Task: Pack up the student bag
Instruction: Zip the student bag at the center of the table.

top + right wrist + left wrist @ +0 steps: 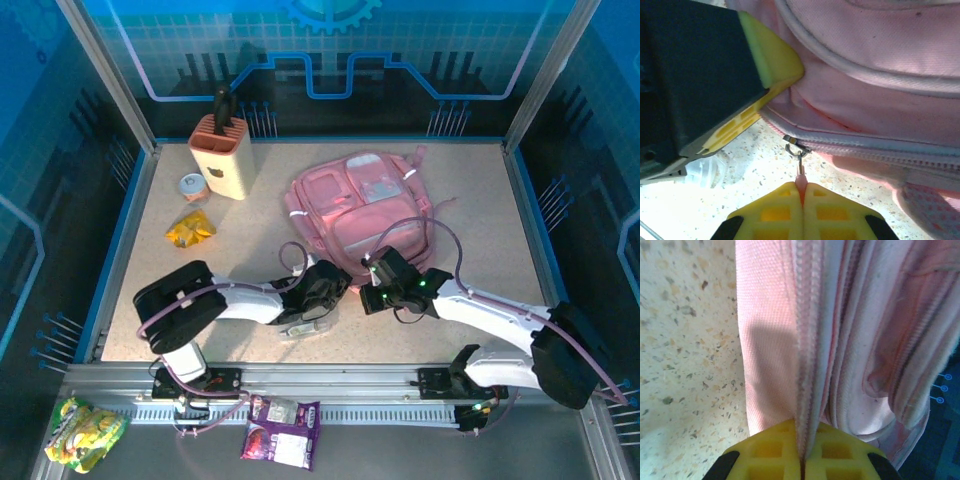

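Note:
Next I will move my left gripper away from the right gripper and slightly outward, then release the bag's zipper seam, because the metal slider [794, 144] sits close beside its fingers.
The student bag [360, 205], a big pink backpack, lies flat in the middle of the table. At its near edge, my left gripper [333, 278] is shut on the bag's zipper seam [807, 340], with the fabric pinched between the yellow fingers [775, 450]. Just to the right of it, my right gripper [370, 283] is shut on the pink zipper pull [801, 176], which hangs from a metal slider [794, 144]. In the right wrist view the left gripper's finger [772, 60] presses against the bag's edge [865, 105].
A beige holder with a black handle [222, 155], a small jar [192, 187] and a yellow snack bag [190, 230] sit at the back left. A pale oblong item [305, 323] lies under the left arm. Snack packets [283, 430] [85, 432] lie below the table's front rail.

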Robot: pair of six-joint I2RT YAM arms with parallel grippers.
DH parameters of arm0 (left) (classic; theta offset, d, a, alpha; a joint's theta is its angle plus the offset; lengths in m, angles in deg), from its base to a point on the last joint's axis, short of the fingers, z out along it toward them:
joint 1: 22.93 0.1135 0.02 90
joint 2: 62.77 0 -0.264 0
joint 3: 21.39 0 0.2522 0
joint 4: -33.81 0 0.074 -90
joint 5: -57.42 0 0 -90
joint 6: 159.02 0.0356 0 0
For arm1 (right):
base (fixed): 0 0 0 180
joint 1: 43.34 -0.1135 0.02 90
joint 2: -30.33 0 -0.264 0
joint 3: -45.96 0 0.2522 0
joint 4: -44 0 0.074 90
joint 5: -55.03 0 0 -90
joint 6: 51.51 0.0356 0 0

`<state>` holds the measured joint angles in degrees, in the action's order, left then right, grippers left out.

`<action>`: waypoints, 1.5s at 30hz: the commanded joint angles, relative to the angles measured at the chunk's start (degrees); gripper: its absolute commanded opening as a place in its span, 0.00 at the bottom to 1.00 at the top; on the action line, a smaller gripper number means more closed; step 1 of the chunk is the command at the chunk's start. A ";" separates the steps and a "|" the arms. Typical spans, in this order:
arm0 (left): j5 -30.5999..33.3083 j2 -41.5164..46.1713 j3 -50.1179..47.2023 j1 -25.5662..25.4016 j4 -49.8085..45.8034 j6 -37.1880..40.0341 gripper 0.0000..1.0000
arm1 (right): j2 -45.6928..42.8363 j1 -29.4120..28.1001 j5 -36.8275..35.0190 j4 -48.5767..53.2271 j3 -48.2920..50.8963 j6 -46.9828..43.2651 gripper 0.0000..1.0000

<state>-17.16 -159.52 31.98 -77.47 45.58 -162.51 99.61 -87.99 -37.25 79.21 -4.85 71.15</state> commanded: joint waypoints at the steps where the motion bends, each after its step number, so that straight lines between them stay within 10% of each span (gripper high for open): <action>1: 5.28 4.87 1.06 1.27 -7.71 5.12 0.00 | -2.24 -0.70 0.61 5.83 -1.52 -0.76 0.00; 19: -1.73 18.97 4.95 18.49 -29.45 29.57 0.00 | -10.38 6.58 -5.72 18.90 -2.45 0.80 0.00; 29: -8.99 13.35 12.77 23.85 -35.67 41.28 0.00 | 1.80 -3.17 -2.04 9.36 -7.17 0.25 0.00; 38: -9.41 19.95 4.65 20.97 -33.80 35.76 0.38 | 2.77 -0.90 -2.27 3.56 -4.44 -1.10 0.00; 45: -5.89 19.23 0.29 13.35 -27.01 24.78 0.49 | 4.65 -0.75 0.61 -0.15 -4.44 -2.51 0.01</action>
<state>-25.77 -139.24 33.32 -62.48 14.77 -132.00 103.22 -89.41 -38.85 81.64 -10.08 69.93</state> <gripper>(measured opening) 0.484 0.063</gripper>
